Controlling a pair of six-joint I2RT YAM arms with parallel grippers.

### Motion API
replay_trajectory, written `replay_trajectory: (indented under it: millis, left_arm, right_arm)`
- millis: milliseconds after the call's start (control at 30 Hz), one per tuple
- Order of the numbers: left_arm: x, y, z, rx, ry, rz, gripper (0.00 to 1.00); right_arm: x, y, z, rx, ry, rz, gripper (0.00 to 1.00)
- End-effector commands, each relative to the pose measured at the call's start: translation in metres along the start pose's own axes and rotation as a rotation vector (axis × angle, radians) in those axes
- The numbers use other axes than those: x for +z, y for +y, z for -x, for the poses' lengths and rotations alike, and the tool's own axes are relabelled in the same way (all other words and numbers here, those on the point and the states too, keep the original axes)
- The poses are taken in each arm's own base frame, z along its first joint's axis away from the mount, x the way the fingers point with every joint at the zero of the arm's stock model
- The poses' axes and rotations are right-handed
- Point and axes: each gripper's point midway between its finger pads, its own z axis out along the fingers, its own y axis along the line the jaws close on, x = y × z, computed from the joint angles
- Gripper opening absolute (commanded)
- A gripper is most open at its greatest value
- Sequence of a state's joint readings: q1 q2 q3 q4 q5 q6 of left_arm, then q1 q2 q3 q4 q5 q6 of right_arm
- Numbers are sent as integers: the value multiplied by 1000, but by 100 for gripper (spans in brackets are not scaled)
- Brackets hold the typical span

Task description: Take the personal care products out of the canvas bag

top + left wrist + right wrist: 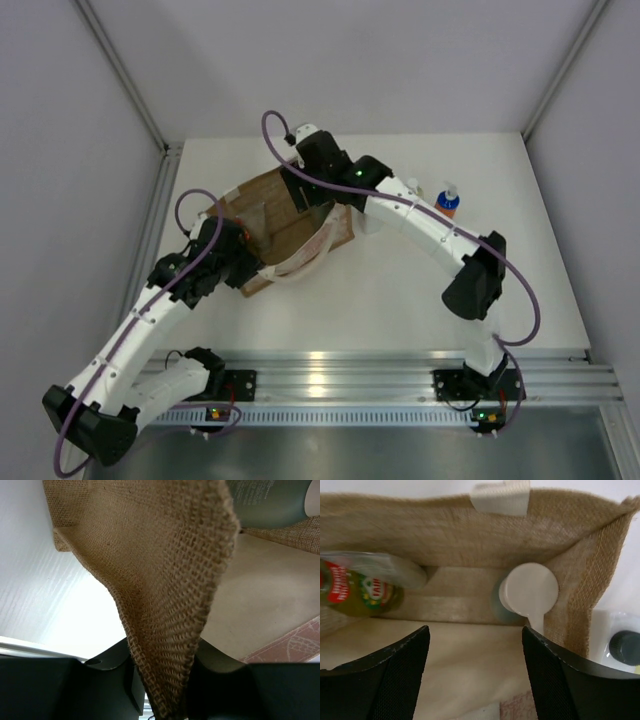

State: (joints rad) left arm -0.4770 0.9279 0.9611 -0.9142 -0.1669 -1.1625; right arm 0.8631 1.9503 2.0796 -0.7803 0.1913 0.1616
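Observation:
I should move my right gripper to the right in the wrist view and down onto the bottle's beige pump [527,591] next, as it stands below my fingers on that side.
The canvas bag [285,225] lies open on the left part of the table. My left gripper [238,258] is shut on the bag's jute edge [165,605], pinching the fabric between its jaws [161,682]. My right gripper [303,190] is open and empty at the bag's mouth [475,630]. Inside the bag, the grey-green bottle with a beige pump [527,591] stands in the far right corner. A yellow-green bottle with a red label [357,587] lies at the left. A grey-green bottle [270,502] also shows in the left wrist view. A blue-orange bottle [448,200] stands outside on the table.
A small white item [413,188] stands by the blue-orange bottle. A dark-capped item [624,647] sits just outside the bag's right wall. An off-white handle [300,262] hangs at the bag's near side. Grey walls enclose the white table [400,300].

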Motion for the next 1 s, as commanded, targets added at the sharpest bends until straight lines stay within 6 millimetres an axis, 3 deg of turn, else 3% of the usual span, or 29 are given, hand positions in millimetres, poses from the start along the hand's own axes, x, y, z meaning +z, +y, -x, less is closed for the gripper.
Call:
replay_trajectory:
  millis: [0, 333, 600, 833, 967]
  left_arm:
    - [-6, -15, 10, 23, -30, -42, 35]
    - [-2, -14, 8, 35, -17, -29, 35]
    - [-3, -14, 8, 42, -20, -33, 35]
    - [-3, -13, 8, 43, -20, -31, 35]
    - [-4, -14, 8, 44, -19, -32, 35]
  right_arm:
    - [-12, -17, 8, 4, -5, -145, 72]
    - [19, -49, 1, -55, 34, -274, 78]
    - [51, -59, -4, -63, 71, -216, 79]
    - [67, -71, -15, -50, 109, -194, 79]
    - [73, -68, -20, -48, 126, -143, 78]
